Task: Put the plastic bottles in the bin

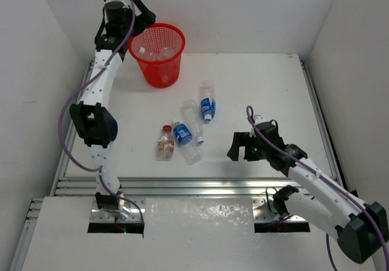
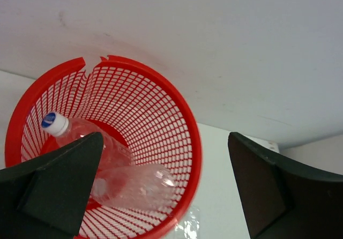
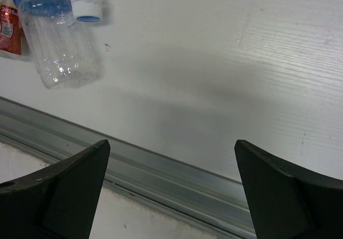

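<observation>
The right gripper brings its open fingers outward, left in the top view, and down around the bottle's middle [image 1: 207, 98] next. This is the farther blue-labelled bottle.
The red mesh bin [image 1: 159, 55] stands at the back left of the table. My left gripper [image 1: 147, 12] hangs open and empty just above its left rim. In the left wrist view [image 2: 163, 142] it looks down into the bin [image 2: 177, 116], where two clear bottles lie, one with a white cap [image 2: 69, 132] and one plain [image 2: 142, 184]. Several bottles lie on the table: one blue-labelled [image 1: 208, 102], one plain [image 1: 192, 119], one blue-labelled [image 1: 182, 137], one red-labelled [image 1: 165, 142]. My right gripper [image 1: 241, 151] is open and empty, right of them. The right wrist view [image 3: 171, 145] shows a bottle's clear base [image 3: 59, 46].
Metal rails [image 1: 182, 186] run along the near edge of the table, just below my right gripper, and show in the right wrist view [image 3: 161, 169]. White walls close in the table at the back and on both sides.
</observation>
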{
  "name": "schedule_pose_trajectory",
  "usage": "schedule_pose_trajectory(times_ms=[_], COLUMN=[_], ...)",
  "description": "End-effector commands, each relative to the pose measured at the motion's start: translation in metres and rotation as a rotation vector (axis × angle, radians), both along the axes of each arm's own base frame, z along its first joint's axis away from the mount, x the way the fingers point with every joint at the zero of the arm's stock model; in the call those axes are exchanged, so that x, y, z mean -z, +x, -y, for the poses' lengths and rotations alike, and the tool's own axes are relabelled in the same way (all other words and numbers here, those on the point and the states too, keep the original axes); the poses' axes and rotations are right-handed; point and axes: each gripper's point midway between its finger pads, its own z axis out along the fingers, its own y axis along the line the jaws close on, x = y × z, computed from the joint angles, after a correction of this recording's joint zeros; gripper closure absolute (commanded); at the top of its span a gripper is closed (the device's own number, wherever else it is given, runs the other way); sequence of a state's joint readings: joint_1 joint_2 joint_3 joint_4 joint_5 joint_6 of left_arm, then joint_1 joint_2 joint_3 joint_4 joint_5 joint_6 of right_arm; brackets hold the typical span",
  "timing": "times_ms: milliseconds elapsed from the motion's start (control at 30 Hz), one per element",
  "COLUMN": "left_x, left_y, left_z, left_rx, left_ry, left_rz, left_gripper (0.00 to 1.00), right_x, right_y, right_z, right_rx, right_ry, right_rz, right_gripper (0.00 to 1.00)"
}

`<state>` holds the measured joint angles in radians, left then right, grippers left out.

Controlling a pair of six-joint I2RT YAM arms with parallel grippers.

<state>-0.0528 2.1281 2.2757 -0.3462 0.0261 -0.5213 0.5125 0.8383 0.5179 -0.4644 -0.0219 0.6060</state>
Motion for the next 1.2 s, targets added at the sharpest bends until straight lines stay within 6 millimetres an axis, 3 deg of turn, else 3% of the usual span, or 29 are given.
schedule_pose_trajectory(times_ms=[0, 67, 133, 167, 200, 233, 267, 300, 333, 367, 400, 433, 467, 567, 600, 633, 700, 733, 767, 800, 833, 900, 933, 1100, 1167], left_x=[-0.123, -0.125, -0.116, -0.053, -0.089, -0.084, -0.070, -0.047, -0.036, -0.021, 0.001, 0.012, 0.029, 0.051, 0.056, 0.064, 0.073, 0.080, 0.082, 0.086, 0.089, 0.089, 0.090, 0.093, 0.092], left_y=[-0.065, -0.087, -0.132, -0.141, -0.183, -0.203, -0.220, -0.253, -0.269, -0.282, -0.306, -0.316, -0.334, -0.360, -0.364, -0.370, -0.373, -0.376, -0.377, -0.378, -0.378, -0.378, -0.378, -0.378, -0.379], left_z=[-0.007, -0.018, -0.022, -0.019, -0.007, 0.000, 0.005, 0.015, 0.017, 0.018, 0.018, 0.017, 0.015, 0.014, 0.013, 0.008, 0.002, 0.003, 0.005, 0.007, 0.006, 0.007, 0.008, 0.011, 0.011], left_rx=[0.001, -0.041, -0.058, -0.048, 0.028, 0.064, 0.092, 0.152, 0.161, 0.167, 0.185, 0.183, 0.197, 0.239, 0.243, 0.236, 0.202, 0.201, 0.211, 0.219, 0.216, 0.223, 0.227, 0.240, 0.239], left_ry=[-0.043, -0.050, -0.070, -0.073, -0.108, -0.127, -0.144, -0.157, -0.160, -0.154, -0.117, -0.099, -0.048, 0.052, 0.076, 0.116, 0.134, 0.132, 0.127, 0.121, 0.115, 0.117, 0.115, 0.106, 0.105], left_rz=[0.202, 0.162, 0.101, -0.029, 0.092, 0.109, 0.107, 0.114, 0.107, 0.091, 0.076, 0.060, 0.039, 0.008, 0.003, -0.003, -0.014, -0.010, 0.000, 0.001, 0.003, 0.002, 0.001, -0.004, 0.004], left_gripper=[0.00, 0.00, 0.00, 0.00, 0.00, 0.00, 0.00, 0.00, 0.00, 0.00, 0.00, 0.00, 0.00, 0.00, 0.00, 0.00, 0.00, 0.00, 0.00, 0.00, 0.00, 0.00, 0.00, 0.00, 0.00], right_x=[-0.019, -0.030, -0.021, -0.032, -0.020, -0.033, -0.034, -0.018, -0.018, -0.035, -0.033, -0.013, -0.028, -0.019, -0.029, -0.007, -0.012, 0.008, 0.010, 0.003, 0.021, 0.022, 0.038, 0.060, 0.062], right_y=[0.022, 0.037, 0.054, 0.068, 0.077, 0.095, 0.106, 0.116, 0.125, 0.146, 0.158, 0.165, 0.186, 0.220, 0.235, 0.241, 0.259, 0.264, 0.269, 0.279, 0.282, 0.292, 0.294, 0.302, 0.305], right_z=[-0.021, -0.028, -0.031, -0.036, -0.036, -0.041, -0.043, -0.045, -0.049, -0.058, -0.058, -0.060, -0.067, -0.072, -0.076, -0.076, -0.086, -0.087, -0.090, -0.094, -0.093, -0.093, -0.089, -0.084, -0.083], right_rx=[-0.022, -0.017, 0.007, 0.011, 0.031, 0.045, 0.057, 0.063, 0.066, 0.073, 0.091, 0.102, 0.114, 0.146, 0.158, 0.155, 0.147, 0.142, 0.139, 0.141, 0.140, 0.151, 0.165, 0.153, 0.148], right_ry=[0.066, 0.069, 0.034, 0.032, -0.009, -0.005, -0.011, -0.041, -0.044, -0.023, -0.036, -0.075, -0.060, -0.111, -0.116, -0.144, -0.129, -0.146, -0.150, -0.143, -0.169, -0.182, -0.217, -0.277, -0.270], right_rz=[0.041, 0.064, 0.043, 0.069, 0.038, 0.077, 0.083, 0.040, 0.029, 0.054, 0.045, -0.013, 0.021, 0.003, 0.018, -0.024, -0.021, -0.057, -0.060, -0.046, -0.073, -0.081, -0.104, -0.118, -0.116], right_gripper=[0.01, 0.01, 0.01, 0.01, 0.01, 0.01, 0.01, 0.01, 0.01, 0.01, 0.01, 0.01, 0.01, 0.01, 0.01, 0.01, 0.01, 0.01, 0.01, 0.01, 0.01, 0.02, 0.02, 0.05, 0.15])
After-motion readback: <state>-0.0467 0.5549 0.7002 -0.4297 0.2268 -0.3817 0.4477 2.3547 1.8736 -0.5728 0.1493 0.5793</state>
